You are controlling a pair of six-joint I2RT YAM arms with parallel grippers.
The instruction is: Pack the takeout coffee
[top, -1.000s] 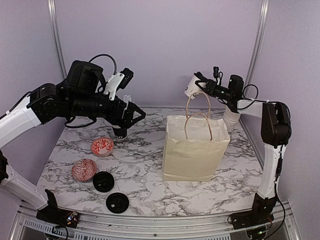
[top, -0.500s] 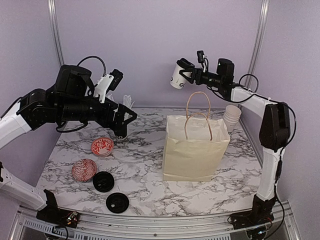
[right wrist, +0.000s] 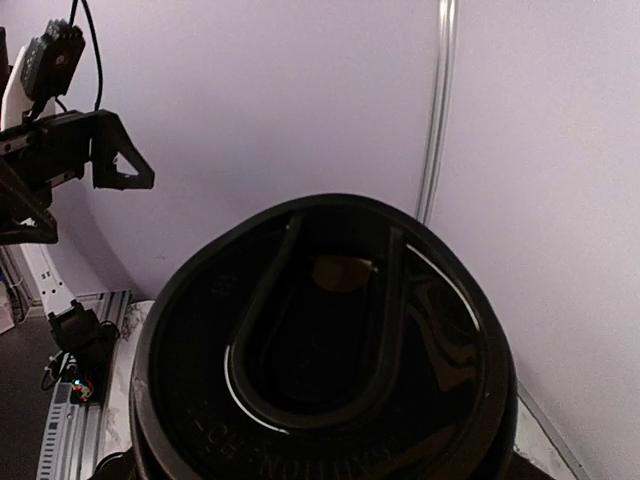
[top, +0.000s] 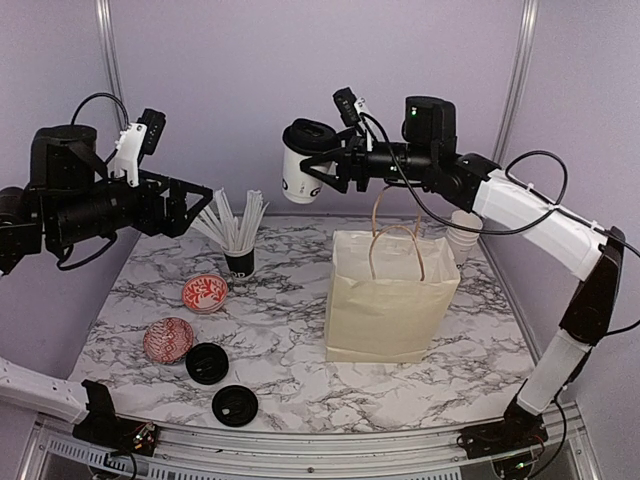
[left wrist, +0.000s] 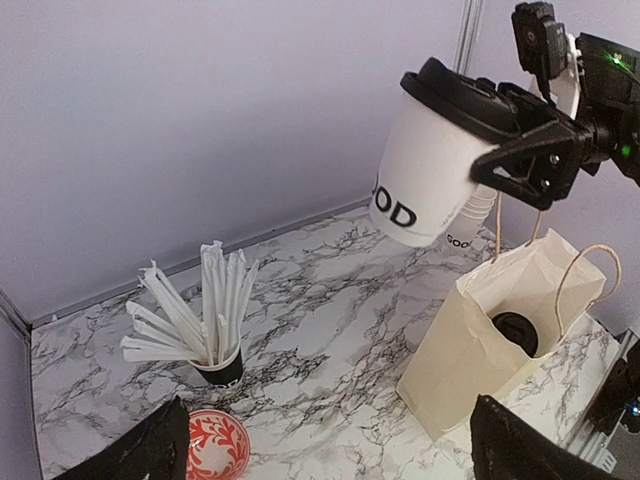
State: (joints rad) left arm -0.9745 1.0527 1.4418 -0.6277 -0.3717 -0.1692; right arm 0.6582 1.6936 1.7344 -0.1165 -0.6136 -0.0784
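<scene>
The bare tabletop beside the black lids is below my right gripper and nearer my base. My right gripper needs to move down and back over that spot next to release the cup.
My right gripper (top: 322,170) is shut on a takeout coffee (top: 300,172), a white paper cup with black lettering and a black lid, held tilted high in the air, above and left of the paper bag (top: 388,305). In the left wrist view the same cup (left wrist: 428,165) hangs above the bag (left wrist: 480,345), and a second black lid (left wrist: 517,332) shows inside the bag. The held cup's lid (right wrist: 320,350) fills the right wrist view and hides the fingers. My left gripper (top: 196,206) is open and empty, high at the left, above the table.
A black cup of white sticks (top: 238,255) stands at the back left. Two red-patterned bowls (top: 205,293) (top: 167,340) and two loose black lids (top: 207,363) (top: 235,405) lie at the front left. A stack of white cups (top: 462,235) stands behind the bag.
The right arm has swung the cup up and to the left, from behind the bag's handles to high on its left. The left arm has pulled back left and up, uncovering the stick cup.
</scene>
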